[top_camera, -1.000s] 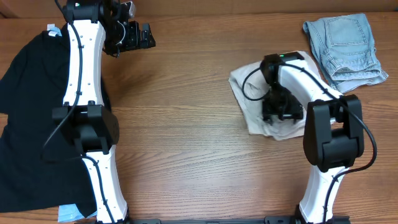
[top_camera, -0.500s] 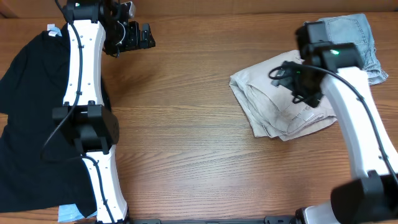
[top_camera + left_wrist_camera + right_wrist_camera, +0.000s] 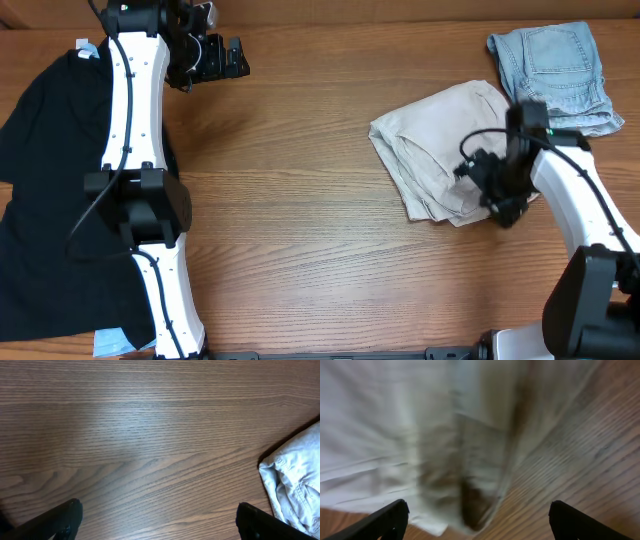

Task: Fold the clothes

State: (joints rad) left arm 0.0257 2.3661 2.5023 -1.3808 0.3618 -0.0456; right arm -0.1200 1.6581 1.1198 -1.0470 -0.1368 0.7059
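Note:
My right gripper needs to move farther outward and lower next before it closes on the right side of the cream-beige shorts, since its open fingers are still above the table near the shorts' near edge.
The cream-beige shorts (image 3: 440,150) lie folded in a loose bundle right of the table's middle. They show blurred in the right wrist view (image 3: 445,435), and a corner shows in the left wrist view (image 3: 300,480). My right gripper (image 3: 497,195) is open and empty over the bundle's near right edge. The black top (image 3: 50,200) lies spread at the left edge. The small light-blue denim shorts (image 3: 555,70) lie folded at the far right. My left gripper (image 3: 235,58) is open and empty above bare table at the far left.
The wooden table (image 3: 290,200) runs between the black top and the beige shorts. The left arm's white links stand over the black top's right edge. A pale blue scrap (image 3: 115,343) peeks out at the near left.
My right arm rose a little and shifted from over the middle of the beige bundle to the bundle's near right edge. The bundle now lies uncovered and flatter. The left arm has not moved.

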